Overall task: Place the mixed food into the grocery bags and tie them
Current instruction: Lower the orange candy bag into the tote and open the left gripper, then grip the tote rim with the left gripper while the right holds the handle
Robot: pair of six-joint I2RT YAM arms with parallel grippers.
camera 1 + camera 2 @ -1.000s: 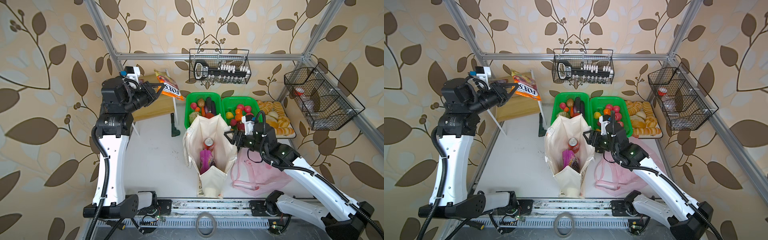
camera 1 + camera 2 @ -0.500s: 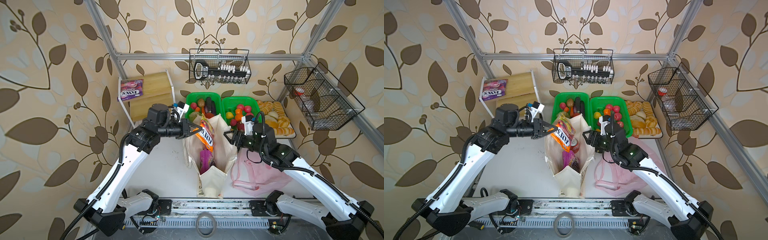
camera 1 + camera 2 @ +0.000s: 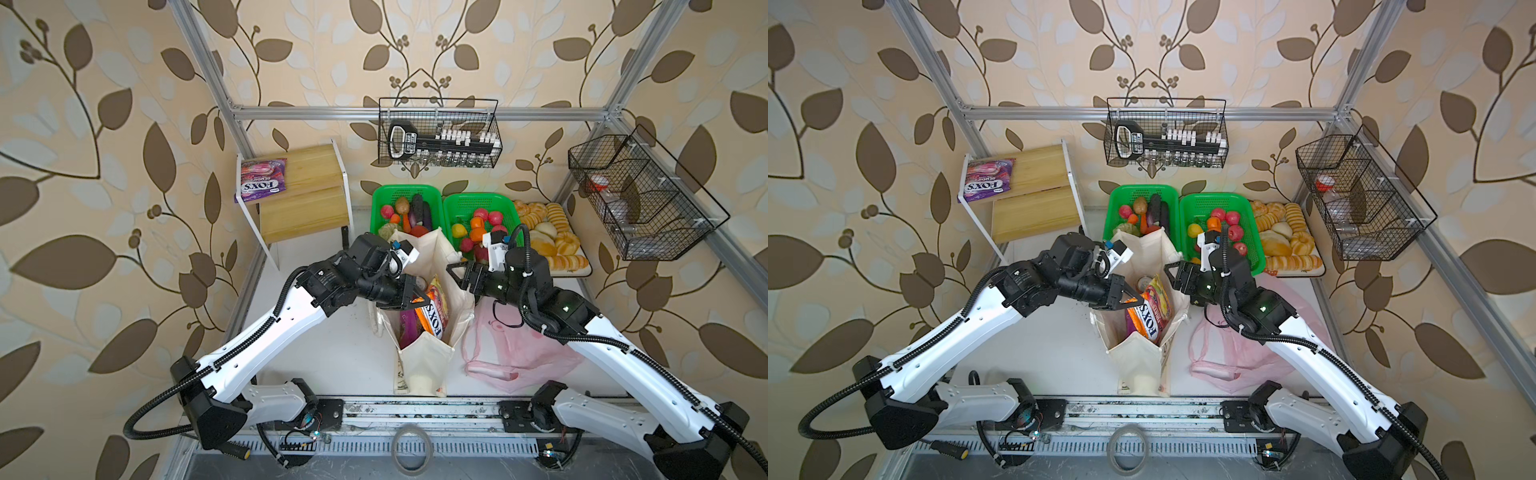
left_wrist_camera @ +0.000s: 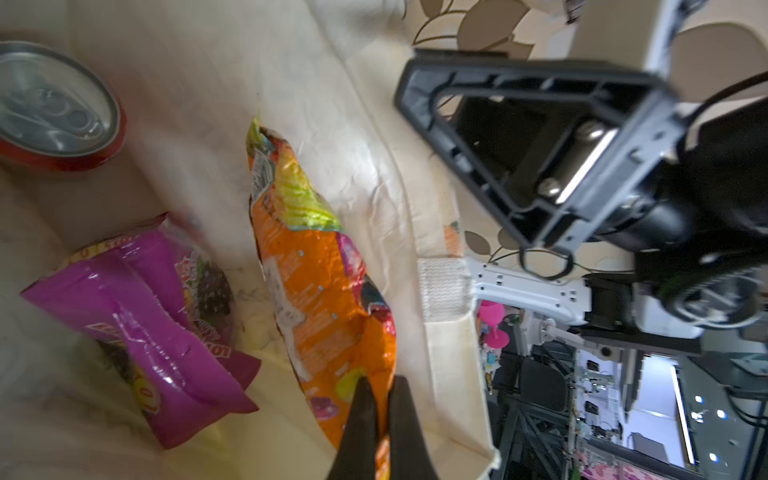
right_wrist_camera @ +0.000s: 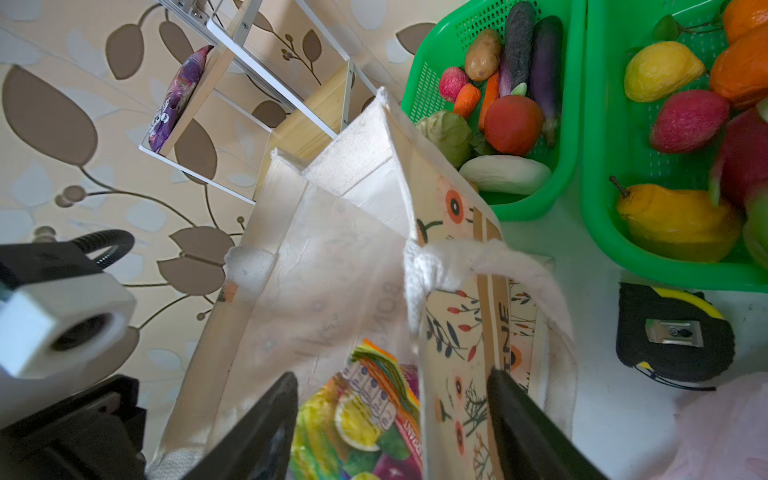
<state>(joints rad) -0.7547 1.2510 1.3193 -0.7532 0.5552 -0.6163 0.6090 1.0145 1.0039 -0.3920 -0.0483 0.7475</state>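
Note:
Next, my right gripper eases a little way down over the rim of the tote and closes on the tote's printed side (image 3: 468, 302) (image 5: 434, 408), which already stands between its fingers.
The cream canvas tote (image 3: 419, 365) stands open mid-table. My left gripper (image 3: 419, 300) (image 4: 382, 386) is shut on one end of the orange FOX'S packet (image 3: 434, 311) (image 4: 316, 270), which hangs inside the tote's mouth. Beneath it lie the purple packet (image 4: 158, 324) and the red can (image 4: 54, 112). My right gripper (image 3: 455, 270) (image 5: 392, 374) is open and straddles the tote's right wall, one finger inside and one outside. The pink plastic bag (image 3: 519, 353) lies flat to the tote's right. Potato (image 5: 482, 54), cabbage (image 5: 446, 133) and a red vegetable (image 5: 513, 124) sit in a green basket.
Two green baskets (image 3: 405, 193) (image 3: 482, 199) and a bread tray (image 3: 552, 245) stand behind the tote. A wooden shelf at the back left holds the purple-pink FOX'S packet (image 3: 261, 180). A black tape measure (image 5: 673, 332) lies near the right basket. Wire baskets hang on the walls.
My left arm swung from the shelf to the tote with the orange packet and has lowered it into the mouth. The right arm has not moved.

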